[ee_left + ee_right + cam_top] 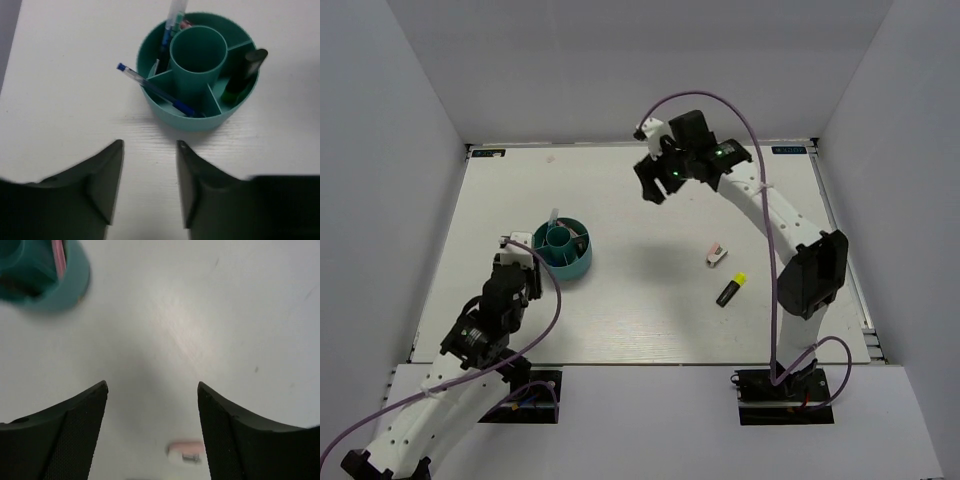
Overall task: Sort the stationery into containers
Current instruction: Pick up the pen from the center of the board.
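The unsorted black-yellow highlighter lies below, back and to the right in the top view, so the robot's right gripper will go down to it next and onto its black body (727,294).
The round teal organiser (583,266) stands left of the table's middle. In the left wrist view its wall (200,119) shows, with a blue pen (159,91) lying across the rim, a black-green highlighter (244,75) in a right compartment and upright pens (172,25) behind the central tube. My left gripper (517,266) sits just short of it, open (150,146), with bare table between its fingers. A white-pink piece (717,255) and a black-yellow highlighter (731,289) lie on the table to the right. My right gripper (660,178) hangs high and open (152,386), the white-pink piece (186,451) below it.
White walls close the table on the left, back and right. The right wrist view catches the organiser (70,290) at top left with a pink eraser (59,257) inside. The right arm's elbow (815,270) hangs over the table's right side.
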Controlling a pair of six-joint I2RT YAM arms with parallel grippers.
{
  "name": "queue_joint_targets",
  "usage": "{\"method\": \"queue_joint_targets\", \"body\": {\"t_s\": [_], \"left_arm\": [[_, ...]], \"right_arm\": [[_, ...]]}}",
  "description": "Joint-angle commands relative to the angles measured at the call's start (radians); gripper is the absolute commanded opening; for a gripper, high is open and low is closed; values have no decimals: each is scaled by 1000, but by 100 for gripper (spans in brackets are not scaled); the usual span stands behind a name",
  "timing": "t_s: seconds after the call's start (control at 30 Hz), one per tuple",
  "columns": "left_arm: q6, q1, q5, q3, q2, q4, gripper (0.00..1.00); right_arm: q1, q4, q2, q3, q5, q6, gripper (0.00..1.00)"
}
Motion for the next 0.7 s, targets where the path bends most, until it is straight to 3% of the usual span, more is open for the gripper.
{"method": "queue_joint_targets", "body": {"t_s": [0.0,0.07,0.1,0.13,0.17,0.2,0.3,0.33,0.37,0.4,0.5,0.67], "left_arm": [[-13,-1,98,26,67,-16,63],[-13,1,166,35,121,-33,96],[-13,1,192,52,138,-38,100],[-14,2,219,56,176,-45,100],[-14,1,232,62,187,-59,100],[-13,1,247,73,195,-59,100],[-13,-1,260,76,218,-69,100],[-14,2,257,76,221,-72,100],[-16,1,255,79,225,-70,100],[-17,2,260,78,225,-70,100],[-16,1,257,79,227,-75,100],[-13,1,254,79,228,-76,100]], "right_arm": [[-67,-582,-6,11,-192,-374,77],[-88,-774,-61,-36,-303,-548,77],[-119,-846,-89,-72,-319,-815,76],[-127,-877,-117,-165,-314,-921,70],[-140,-882,-241,-309,-287,-1018,65],[-160,-814,-285,-469,-258,-1263,61],[-208,-625,-517,-806,-147,-1611,61],[-228,-643,-507,-810,-138,-1664,63],[-236,-710,-473,-783,-167,-1699,76],[-249,-744,-453,-770,-215,-1727,81],[-266,-691,-457,-805,-239,-1818,81],[-266,-591,-416,-810,-267,-1836,81]]}}
